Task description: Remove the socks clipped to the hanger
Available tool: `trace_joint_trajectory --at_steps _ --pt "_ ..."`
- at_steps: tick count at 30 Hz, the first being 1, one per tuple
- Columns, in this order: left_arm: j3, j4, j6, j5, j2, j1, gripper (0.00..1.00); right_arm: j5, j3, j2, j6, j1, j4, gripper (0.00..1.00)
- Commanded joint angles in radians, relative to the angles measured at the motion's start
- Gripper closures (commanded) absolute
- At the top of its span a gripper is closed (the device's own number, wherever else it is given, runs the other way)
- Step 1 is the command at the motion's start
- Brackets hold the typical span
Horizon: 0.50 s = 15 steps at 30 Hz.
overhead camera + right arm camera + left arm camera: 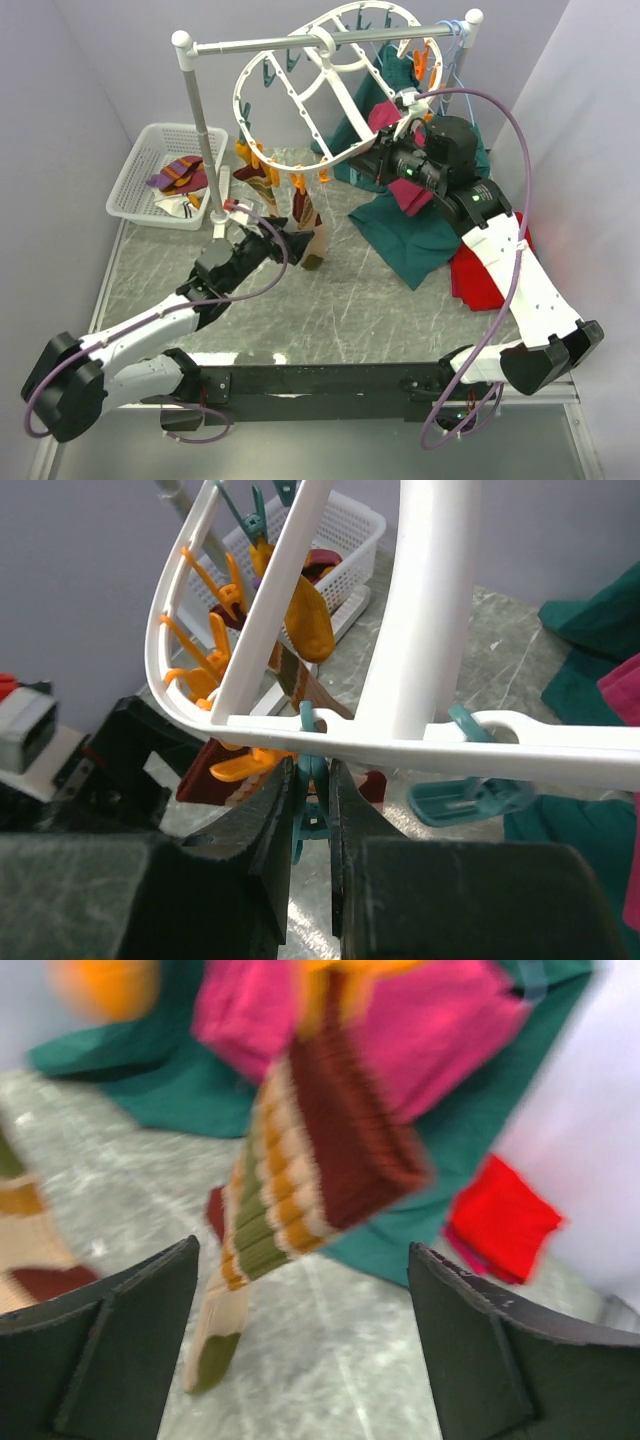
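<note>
I should next move my left gripper outward to the cream, maroon and orange sock beyond both fingers until its striped edge [309,214] [272,1244] is between them, and then close.
The white oval hanger [300,95] hangs tilted from the pole rack, with orange and teal clips round its rim. Striped socks [262,172] dangle from its near-left edge. My left gripper [292,240] is open, low beside a cream, maroon and orange sock [312,225]. In the left wrist view that sock [320,1160] hangs from an orange clip just beyond the gripper [305,1360], touching neither finger. My right gripper [312,810] is shut on a teal clip [312,780] under the hanger rim [420,742]. In the top view it [372,165] sits at the rim's near-right side.
A white basket [135,165] at the left holds removed socks [180,175]. The rack's pole [200,130] stands beside it. Dark green clothes [410,235], a magenta garment [408,195] and a red cloth [480,275] lie right of the hanger.
</note>
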Motion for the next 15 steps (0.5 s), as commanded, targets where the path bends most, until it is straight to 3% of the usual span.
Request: trace_joint_trajectory --at_steps 1,5,10,15 --pt "0.067 0.037 0.041 -0.155 0.079 -0.003 0.14 -0.048 -0.021 -0.059 0.006 -0.024 -0.057 1.0" --pt "0.116 0.045 0.058 -0.142 0.148 -0.003 0.23 -0.054 -0.031 -0.079 0.002 -0.032 -0.058 1.0" --pt "0.15 0.051 0.059 -0.131 0.177 -0.004 0.55 -0.06 -0.039 -0.083 -0.003 -0.033 -0.065 1.0" --pt "0.152 0.053 0.032 -0.077 0.176 -0.003 0.87 -0.06 -0.038 -0.081 0.006 -0.032 -0.08 0.86"
